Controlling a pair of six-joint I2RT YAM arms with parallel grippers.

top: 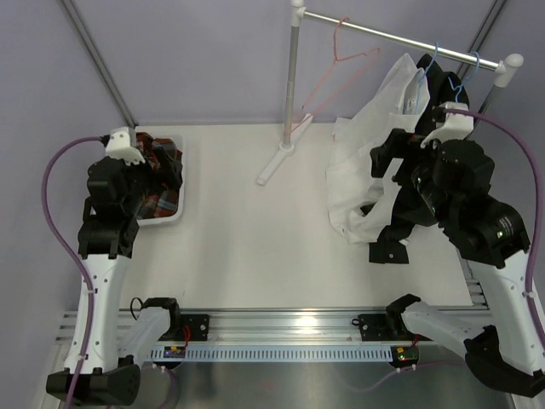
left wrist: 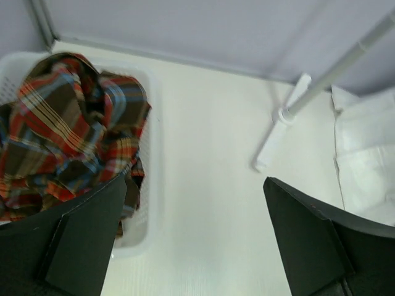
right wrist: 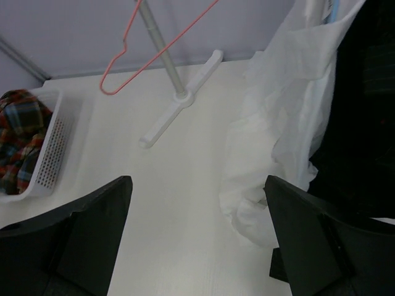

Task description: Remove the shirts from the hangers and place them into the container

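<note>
The white shirt's shoulder fold (top: 407, 119) (right wrist: 318, 57) is still on its hanger, outward of my right gripper and right in the wrist view, so I will reach there, straddling it.
The red, orange and navy plaid shirt (top: 162, 175) (left wrist: 68, 129) lies bunched in the white lattice container (top: 170, 220) (left wrist: 145, 203) (right wrist: 49, 154) at the left. My left gripper (left wrist: 194, 237) hovers open and empty just right of the container, over bare table. A white shirt (top: 358, 162) (right wrist: 290, 92) and a black shirt (top: 430, 85) (right wrist: 361, 123) hang from light blue hangers (top: 467, 77) at the rail's right end, their lower parts draped on the table. A pink-red hanger (top: 341, 60) (right wrist: 154, 55) hangs bare. My right gripper (right wrist: 197, 237) is open beside the white shirt's hem, holding nothing.
The chrome rail (top: 400, 38) stands on a post with a white foot (top: 277, 162) (left wrist: 278, 132) (right wrist: 179, 105) at the table's back middle. Grey frame poles rise at the back corners. An aluminium track (top: 281, 324) runs along the near edge between the arm bases.
</note>
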